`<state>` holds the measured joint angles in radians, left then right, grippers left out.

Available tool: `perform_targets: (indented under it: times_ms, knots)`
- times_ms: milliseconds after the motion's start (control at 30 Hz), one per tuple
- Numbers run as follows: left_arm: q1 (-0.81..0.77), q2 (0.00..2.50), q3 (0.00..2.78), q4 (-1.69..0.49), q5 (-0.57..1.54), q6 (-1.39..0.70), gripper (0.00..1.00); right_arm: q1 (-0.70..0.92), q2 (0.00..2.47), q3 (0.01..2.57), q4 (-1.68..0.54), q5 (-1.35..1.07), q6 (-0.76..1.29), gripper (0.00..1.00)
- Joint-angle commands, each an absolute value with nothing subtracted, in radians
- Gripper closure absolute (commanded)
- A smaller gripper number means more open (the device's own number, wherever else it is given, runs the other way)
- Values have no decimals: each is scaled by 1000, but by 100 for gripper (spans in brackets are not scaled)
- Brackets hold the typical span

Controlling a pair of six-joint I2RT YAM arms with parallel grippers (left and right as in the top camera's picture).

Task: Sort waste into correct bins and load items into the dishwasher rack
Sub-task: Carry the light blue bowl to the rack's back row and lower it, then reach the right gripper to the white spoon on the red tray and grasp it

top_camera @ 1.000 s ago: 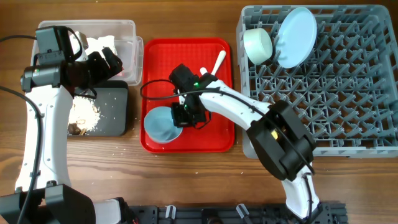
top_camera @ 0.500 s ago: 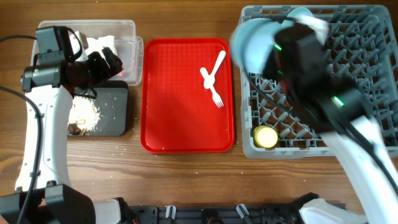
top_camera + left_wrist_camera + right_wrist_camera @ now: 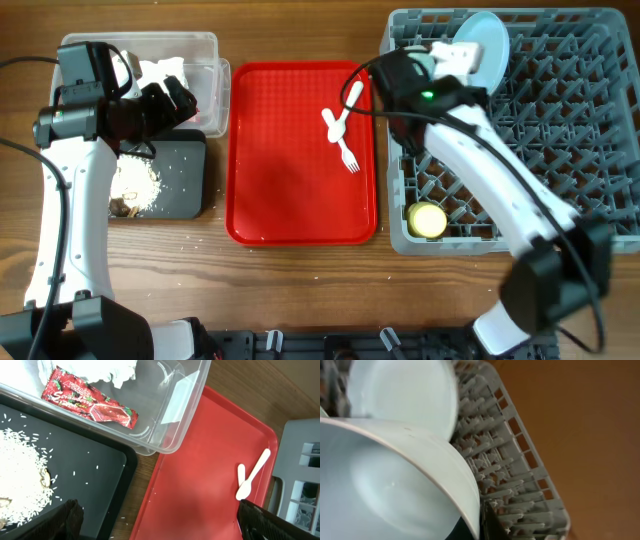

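Observation:
The pale blue bowl comes down among the rack's wires next for release. My right gripper lowers it beside the near edge of the pale blue plate in the rack's far slots.
My right gripper is shut on the rim of a pale blue bowl, with one dark finger on the outside of the rim. It holds the bowl over the far left corner of the grey dishwasher rack, next to the pale blue plate, which also shows in the right wrist view. In the overhead view my arm hides the bowls. A yellow cup sits in the rack's near left corner. My left gripper is open and empty over the black tray and clear tub.
The red serving tray holds a white spoon and fork. The tub holds the napkin and red wrapper. Crumbly food lies on the black tray. Crumbs lie on the wooden table.
My right arm lifted the pale blue bowl off the red tray and swung it right to the rack's far left corner. The left arm has not moved.

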<state>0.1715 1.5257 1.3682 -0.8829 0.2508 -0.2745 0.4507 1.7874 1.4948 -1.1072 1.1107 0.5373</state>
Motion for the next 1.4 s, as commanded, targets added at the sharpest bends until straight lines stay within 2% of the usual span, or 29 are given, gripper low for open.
perform_targets:
  times_ms: [0, 533, 900, 933, 1000, 1133, 1200, 1367]
  knots:
    - [176, 1520, 1380, -881, 241, -265, 0, 457, 1879, 1496, -1113, 1202, 422, 96]
    - [176, 1520, 1380, -881, 241, -265, 0, 457, 1961, 1496, -1145, 1260, 341, 96]
    - [176, 1520, 1380, -880, 241, -265, 0, 522, 1960, 1497, -1156, 1129, 288, 95]
    - [176, 1520, 1380, -880, 241, -265, 0, 541, 1960, 1497, -1158, 1129, 288, 91]
    - [176, 1520, 1380, -881, 241, -265, 0, 565, 1960, 1497, -1162, 1129, 287, 76]
    - [176, 1520, 1380, -880, 241, -265, 0, 604, 1960, 1497, -1169, 1121, 253, 60]
    - [176, 1520, 1380, -880, 241, -265, 0, 628, 1960, 1497, -1169, 1121, 234, 47]
    - [176, 1520, 1380, -880, 241, -265, 0, 654, 1960, 1498, -1168, 1095, 229, 32]
